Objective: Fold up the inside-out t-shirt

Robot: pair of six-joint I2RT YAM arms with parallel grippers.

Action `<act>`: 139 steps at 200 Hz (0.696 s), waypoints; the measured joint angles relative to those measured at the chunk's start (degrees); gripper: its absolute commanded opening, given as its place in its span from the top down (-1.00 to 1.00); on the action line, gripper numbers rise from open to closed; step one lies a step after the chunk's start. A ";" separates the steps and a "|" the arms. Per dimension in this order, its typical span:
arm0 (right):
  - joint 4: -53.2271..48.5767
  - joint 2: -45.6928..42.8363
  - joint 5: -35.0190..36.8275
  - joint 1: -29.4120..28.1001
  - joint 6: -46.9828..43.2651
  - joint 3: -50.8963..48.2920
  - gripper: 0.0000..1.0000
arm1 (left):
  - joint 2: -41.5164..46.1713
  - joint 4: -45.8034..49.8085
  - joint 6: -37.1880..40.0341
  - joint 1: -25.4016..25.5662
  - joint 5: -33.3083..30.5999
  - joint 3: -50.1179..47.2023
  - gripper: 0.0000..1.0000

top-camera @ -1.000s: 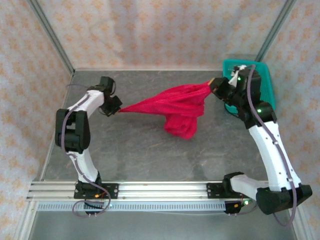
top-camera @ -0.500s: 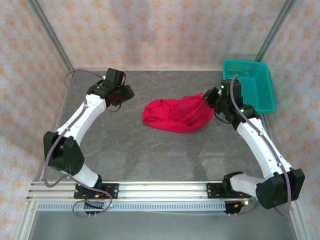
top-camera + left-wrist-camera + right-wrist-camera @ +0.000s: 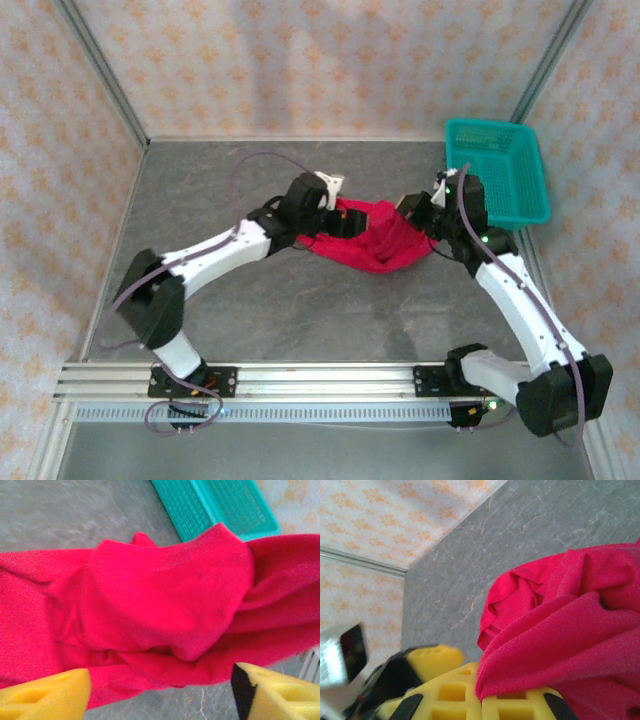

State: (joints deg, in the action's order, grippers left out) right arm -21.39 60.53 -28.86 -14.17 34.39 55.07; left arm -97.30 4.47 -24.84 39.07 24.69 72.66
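My right gripper moves toward the teal basket next, then down to the grey tabletop below, and releases the shirt's edge, since the shirt is bunched.
The inside-out t-shirt [image 3: 378, 240] is a bright red bunched heap in the middle of the table, held up at its right end. My right gripper [image 3: 413, 211] is shut on a fold of that end, and the red cloth [image 3: 570, 630] comes out from between its yellow fingers [image 3: 455, 700]. My left gripper [image 3: 338, 214] stands open at the heap's left side. Its two yellow fingertips [image 3: 45, 695] are wide apart high above the table, with the shirt's near edge [image 3: 160, 600] lying between and beyond them, ungripped.
The teal plastic basket [image 3: 497, 170] sits at the back right corner of the table, close behind the right arm, and the same basket [image 3: 220, 505] lies past the shirt in the left wrist view. Grey tabletop [image 3: 220, 180] stretches to the left and front. Patterned walls enclose the table.
The left gripper let go of the shirt, opened, and swung from the far left to the heap's left side. The stretched shirt fell into a heap. The right gripper moved inward from the basket.
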 measured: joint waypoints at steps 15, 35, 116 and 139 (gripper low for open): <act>-0.02 -2.40 -0.37 1.09 -0.22 -2.43 1.00 | -4.76 -1.44 0.68 0.96 1.49 2.36 -0.56; -0.22 -3.72 -0.72 2.49 -0.22 -3.76 1.00 | -10.01 -2.49 1.36 2.60 2.56 5.42 -0.56; -2.08 -4.26 0.00 3.76 -1.27 -3.96 1.00 | -22.03 -7.10 -2.34 3.54 5.01 12.57 1.00; -4.72 -4.52 2.47 4.61 -3.56 -3.91 1.00 | -21.11 -1.86 -2.73 0.26 4.85 14.82 1.00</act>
State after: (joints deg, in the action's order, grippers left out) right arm -26.11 56.01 -26.39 -9.56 30.83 51.16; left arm -118.41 2.61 -27.57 39.33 29.54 87.48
